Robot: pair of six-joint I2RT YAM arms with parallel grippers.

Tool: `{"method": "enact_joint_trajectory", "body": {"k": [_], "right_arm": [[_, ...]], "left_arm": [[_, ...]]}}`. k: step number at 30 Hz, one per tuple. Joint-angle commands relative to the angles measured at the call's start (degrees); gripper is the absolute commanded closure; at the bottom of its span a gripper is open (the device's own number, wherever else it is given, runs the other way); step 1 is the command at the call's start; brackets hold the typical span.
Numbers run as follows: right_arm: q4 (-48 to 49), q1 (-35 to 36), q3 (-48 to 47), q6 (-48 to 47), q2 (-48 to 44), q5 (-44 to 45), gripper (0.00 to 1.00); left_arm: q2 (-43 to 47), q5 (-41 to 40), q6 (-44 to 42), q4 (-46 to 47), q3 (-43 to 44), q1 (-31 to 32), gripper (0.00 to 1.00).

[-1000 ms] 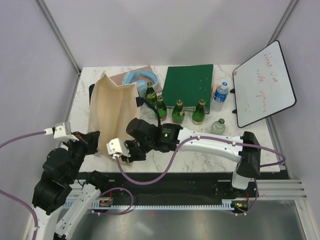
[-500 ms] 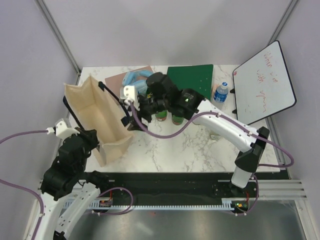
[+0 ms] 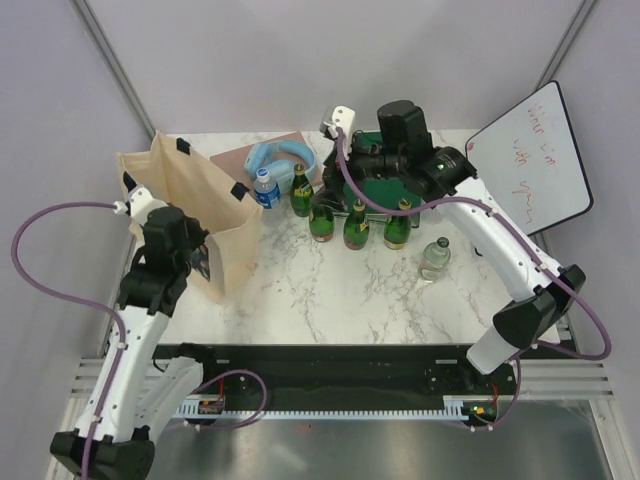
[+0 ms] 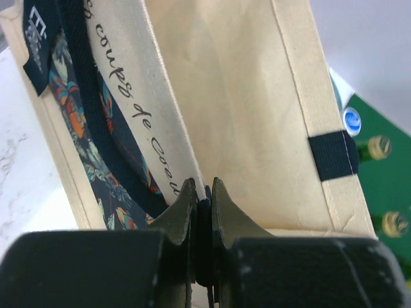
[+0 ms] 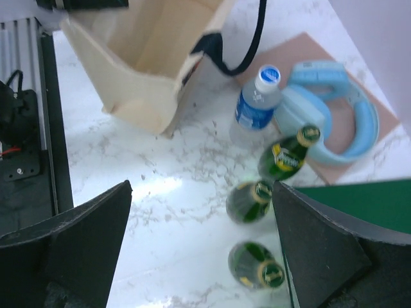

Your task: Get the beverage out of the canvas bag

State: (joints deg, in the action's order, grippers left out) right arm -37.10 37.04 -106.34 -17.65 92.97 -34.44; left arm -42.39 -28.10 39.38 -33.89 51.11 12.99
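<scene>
The water bottle (image 3: 264, 188) is outside. My left gripper needs to move a little outward and to the left in the top view next, still holding the bag's rim, and then let go of it there.
The beige canvas bag (image 3: 190, 205) with navy straps stands at the table's left, mouth up. My left gripper (image 3: 188, 250) is shut on its near rim and strap, and the left wrist view shows the jaws (image 4: 204, 192) pinching the navy strap against the cloth (image 4: 244, 96). The beverage, a small water bottle (image 3: 264, 188) with a blue label, stands upright on the marble just right of the bag, outside it (image 5: 257, 96). My right gripper (image 3: 350, 180) hovers open above the green bottles, empty, its fingers (image 5: 70, 244) spread wide, away from the water bottle.
Several green glass bottles (image 3: 322, 217) stand in a row mid-table, with a clear bottle (image 3: 435, 260) to their right. Behind them lie a green binder (image 3: 385, 160), blue headphones (image 3: 280, 155) on a brown mat, and a whiteboard (image 3: 530, 165) at the right.
The right gripper swung from the bag's front to its right side, opened, and drew back over the binder. The water bottle now stands beside the bag. The left gripper shifted the bag left.
</scene>
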Motion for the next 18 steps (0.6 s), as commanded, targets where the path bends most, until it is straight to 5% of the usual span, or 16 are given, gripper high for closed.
{"method": "enact_joint_trajectory", "body": {"k": [1,8,15,18], "right_arm": [[1.94,-4.06,6.22,2.35,-5.25,-2.04,0.02],[4.41,-9.17,15.99,4.9,-11.31,-2.74,0.02],[4.67,-12.95,18.54,5.87,-13.08,-3.44,0.02],[4.5,-14.35,18.1,6.22,-13.34,-3.1,0.02]], "left_arm": [[-3.83,15.68,-2.46,19.11,3.73,-11.04,0.98],[-10.6,27.83,-2.37,19.75,5.14,-23.35,0.92],[-10.79,30.21,-2.28,11.14,7.42,-25.91,0.18],[-8.24,28.27,-3.51,5.95,9.61,-25.91,0.11]]}}
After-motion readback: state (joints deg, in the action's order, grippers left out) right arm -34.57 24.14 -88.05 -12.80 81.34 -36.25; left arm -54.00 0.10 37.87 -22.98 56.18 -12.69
